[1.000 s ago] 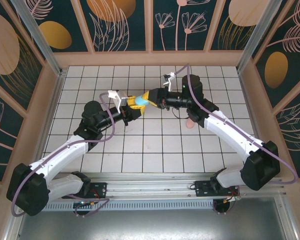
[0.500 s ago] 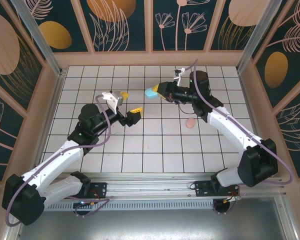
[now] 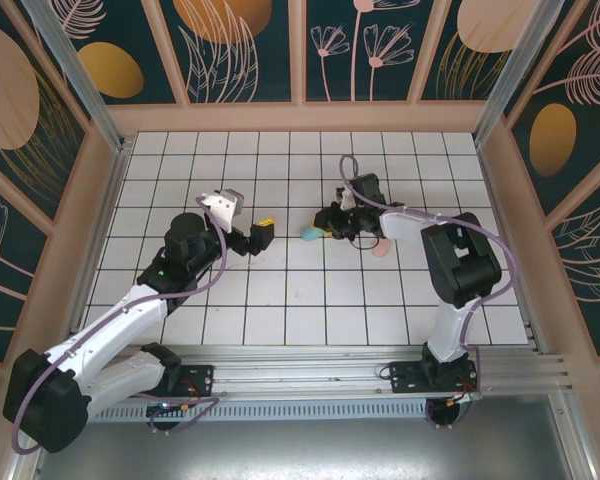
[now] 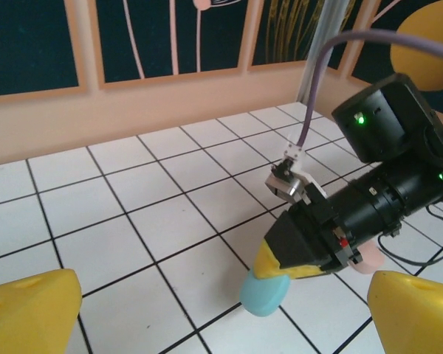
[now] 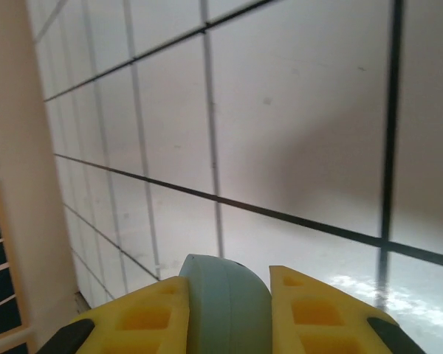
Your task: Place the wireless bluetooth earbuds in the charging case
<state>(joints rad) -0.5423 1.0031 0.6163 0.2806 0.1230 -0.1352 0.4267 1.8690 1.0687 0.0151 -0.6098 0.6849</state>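
The right gripper lowers toward the bare tiles beneath it next and opens to release the teal charging case (image 3: 307, 234), because that patch of floor is clear.
The teal charging case (image 3: 307, 234) is pinched in my right gripper (image 3: 318, 232), which is shut on it low over the tiles near the middle of the floor. In the right wrist view the case (image 5: 225, 306) sits edge-on between the two yellow fingers (image 5: 144, 321). The left wrist view shows the same case (image 4: 266, 291) sticking out of the right gripper (image 4: 310, 262), close to a tile; whether they touch I cannot tell. My left gripper (image 3: 255, 232) stands open, left of the case and apart from it, with nothing between its yellow fingertips (image 4: 29, 310). The earbuds are out of view.
A pink oval case (image 3: 380, 248) lies on the tiles just right of the right gripper, seen as the pink case (image 4: 369, 258) behind it in the left wrist view. Wooden walls (image 3: 110, 190) ring the tiled floor. The right arm (image 3: 450, 260) is folded over the right side.
The left gripper let go of the teal case, opened wide and drew back left. The right gripper carried the case away, then lowered it toward the tiles near the middle.
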